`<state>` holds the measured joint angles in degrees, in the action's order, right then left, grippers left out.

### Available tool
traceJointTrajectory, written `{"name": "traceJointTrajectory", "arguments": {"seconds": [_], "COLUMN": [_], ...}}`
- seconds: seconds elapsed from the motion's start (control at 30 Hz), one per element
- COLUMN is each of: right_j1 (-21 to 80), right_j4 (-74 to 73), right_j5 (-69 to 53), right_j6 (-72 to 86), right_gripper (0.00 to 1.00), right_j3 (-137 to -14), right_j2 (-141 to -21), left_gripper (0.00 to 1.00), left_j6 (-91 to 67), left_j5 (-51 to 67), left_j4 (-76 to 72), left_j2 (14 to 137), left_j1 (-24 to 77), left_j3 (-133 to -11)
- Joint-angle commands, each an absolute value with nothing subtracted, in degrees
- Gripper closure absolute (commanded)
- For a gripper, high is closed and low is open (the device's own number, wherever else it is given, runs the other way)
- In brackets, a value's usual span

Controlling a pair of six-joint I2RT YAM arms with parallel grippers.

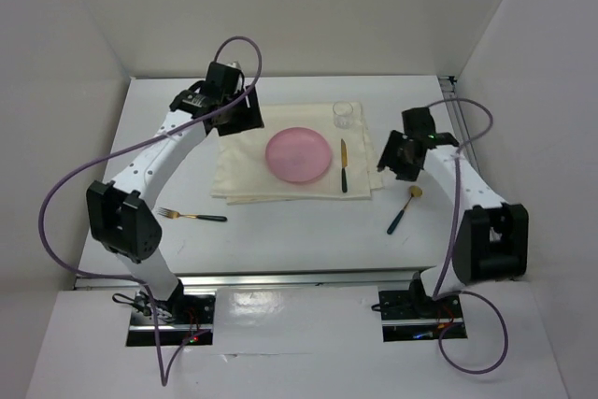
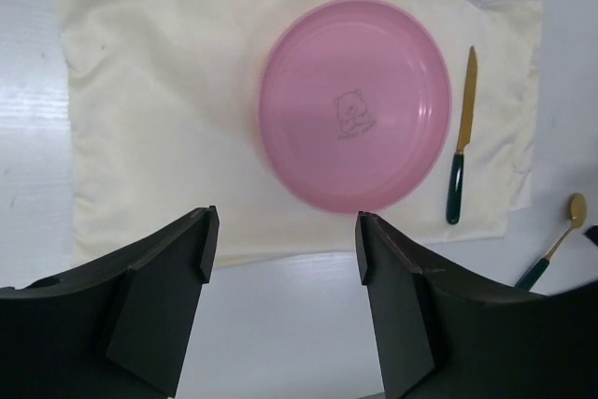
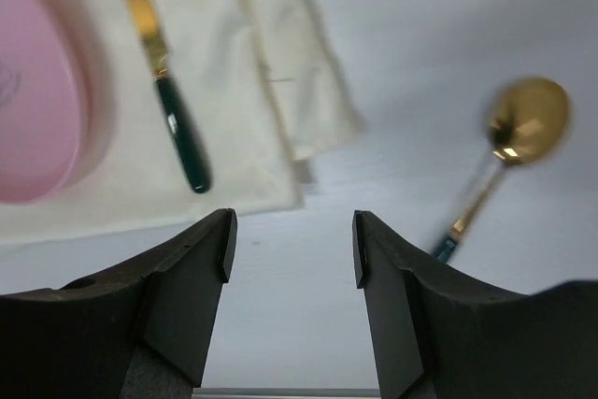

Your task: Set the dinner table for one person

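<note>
My right gripper needs to move back and down and turn onto the spoon's green handle, as the spoon lies slanted to my open fingers.
The white dinner table carries a cream cloth mat. On the mat lie a pink plate and a gold knife with a green handle. A clear glass stands at the mat's far right corner. A gold spoon lies on the bare table right of the mat, and a gold fork lies left of it. My left gripper is open and empty above the mat's far left part. My right gripper is open and empty between knife and spoon. The left wrist view shows the plate, knife and my open gripper. The right wrist view shows the knife, spoon and my open gripper.
White walls enclose the table at the back and on both sides. A metal rail runs along the near edge by the arm bases. The mat's right edge is folded and a little rumpled.
</note>
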<state>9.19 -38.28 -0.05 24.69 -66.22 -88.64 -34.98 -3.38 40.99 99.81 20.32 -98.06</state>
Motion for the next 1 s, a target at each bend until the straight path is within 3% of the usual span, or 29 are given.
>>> {"name": "traceJointTrajectory", "arguments": {"seconds": [0.0,0.53,0.87,0.97], "right_j1": [4.06,2.46,2.46,2.46], "right_j4": [-41.31,-40.44,-39.83,-36.75], "right_j5": [1.50,2.64,5.98,4.22], "right_j6": [34.42,46.23,46.93,45.71], "right_gripper": [0.36,0.37,0.37,0.43], "right_j3": [-56.91,-43.17,-40.43,-40.43], "right_j2": [-80.45,-79.72,-79.10,-80.67], "left_gripper": [0.23,0.24,0.24,0.24], "left_j6": [-35.24,-42.97,-42.98,-42.98], "left_j5": [-7.11,-12.22,-10.72,-10.20], "left_j4": [41.48,41.58,41.57,41.57], "left_j2": [94.76,84.03,84.55,84.55], "left_j1": [19.95,19.95,19.95,19.95], "left_j3": [-92.23,-71.73,-71.19,-71.19]}}
